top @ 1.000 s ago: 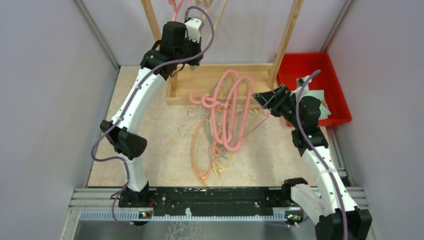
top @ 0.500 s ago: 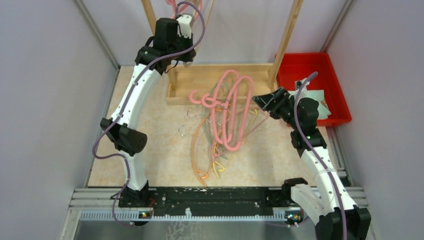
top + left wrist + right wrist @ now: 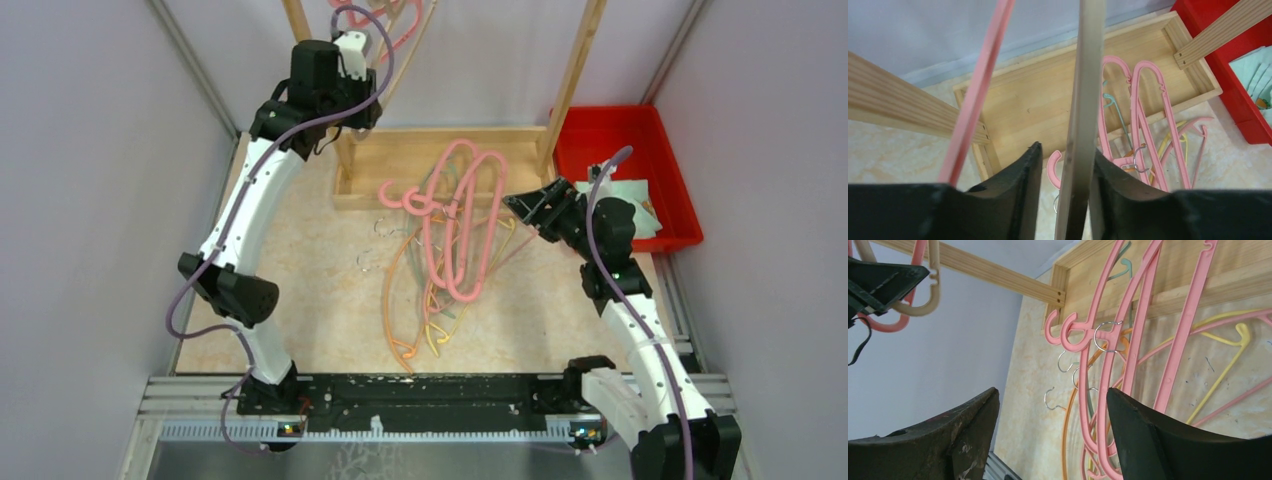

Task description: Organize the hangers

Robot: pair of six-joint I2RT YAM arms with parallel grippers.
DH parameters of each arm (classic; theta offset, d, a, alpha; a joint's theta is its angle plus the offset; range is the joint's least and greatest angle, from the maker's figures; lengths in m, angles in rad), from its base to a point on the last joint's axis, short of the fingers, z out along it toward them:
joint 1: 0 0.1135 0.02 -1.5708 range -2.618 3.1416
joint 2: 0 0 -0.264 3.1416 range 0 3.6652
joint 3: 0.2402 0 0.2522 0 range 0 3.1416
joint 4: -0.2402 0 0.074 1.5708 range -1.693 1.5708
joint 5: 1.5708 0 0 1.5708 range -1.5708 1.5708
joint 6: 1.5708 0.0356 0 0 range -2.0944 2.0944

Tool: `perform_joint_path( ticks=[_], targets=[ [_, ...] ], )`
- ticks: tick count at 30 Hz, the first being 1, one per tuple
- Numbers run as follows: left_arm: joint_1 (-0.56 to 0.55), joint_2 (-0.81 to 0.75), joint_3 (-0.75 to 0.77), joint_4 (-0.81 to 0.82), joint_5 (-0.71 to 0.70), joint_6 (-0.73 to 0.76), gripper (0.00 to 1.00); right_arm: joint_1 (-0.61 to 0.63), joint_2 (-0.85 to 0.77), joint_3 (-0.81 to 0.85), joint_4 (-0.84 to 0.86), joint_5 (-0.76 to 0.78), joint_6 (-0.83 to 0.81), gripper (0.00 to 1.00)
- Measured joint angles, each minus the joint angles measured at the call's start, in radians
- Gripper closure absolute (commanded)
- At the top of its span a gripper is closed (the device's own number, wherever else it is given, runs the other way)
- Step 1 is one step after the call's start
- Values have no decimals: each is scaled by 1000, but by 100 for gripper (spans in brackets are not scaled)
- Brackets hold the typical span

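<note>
My right gripper moves down toward the pile next, its fingers straddling the thick pink hanger's long bar facing the red bin (image 3: 1182,335), which lies on top.
A pile of hangers lies on the table: thick pink ones (image 3: 460,215) on top, with orange (image 3: 392,290) and yellow (image 3: 445,335) ones underneath. My right gripper (image 3: 522,203) hovers open at the pile's right edge, holding nothing; in its wrist view its jaws (image 3: 1052,391) frame the pink hangers (image 3: 1108,340). My left gripper (image 3: 362,35) is raised at the rack's top. Its jaws (image 3: 1066,149) stand apart around a beige hanger (image 3: 1087,75), with a gap on the left side. A pink hanger (image 3: 980,85) hangs beside it.
The wooden rack has a base tray (image 3: 400,160) and two slanting posts (image 3: 580,70). A red bin (image 3: 610,130) holding pale items sits at the back right. Grey walls close in both sides. Several wire hooks (image 3: 1068,362) lie left of the pile.
My left arm has lifted and swung back to the left, and its jaws have parted from the beige hanger. The right gripper has hardly moved and has opened slightly wider.
</note>
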Motion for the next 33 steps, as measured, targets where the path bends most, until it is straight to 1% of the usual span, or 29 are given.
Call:
perform_joint_path(
  ticks=[1,3,4,7,8,11,15,19,25,26,29,33],
  targets=[
    [0,-14,-2,1,-3,0,47,0,0,0,0,0,0,21],
    [0,-45,-8,8,-10,0,47,0,0,0,0,0,0,21],
    [0,-62,-13,14,-13,-1,44,0,0,0,0,0,0,21],
    [0,-109,-34,24,-16,0,26,0,0,-1,0,-3,0,20],
    [0,-126,-44,27,-17,0,17,0,0,-2,0,-4,-1,19],
    [0,-177,-80,40,-18,3,6,0,4,-10,-6,-4,-11,18],
    [0,-282,-167,64,-15,5,4,0,42,-11,-6,-8,-39,18],
    [0,-397,-235,93,11,2,4,0,121,-13,2,-6,-73,20],
    [0,-527,-314,132,57,-9,6,4,294,-13,65,-14,-111,23],
    [0,-551,-345,143,68,-12,6,8,337,-13,87,-14,-116,24],
    [0,-604,-431,159,106,-24,8,16,399,-10,111,-13,-131,26],
    [0,-658,-542,172,185,-47,8,25,510,-5,150,-5,-154,32]
  ],
)
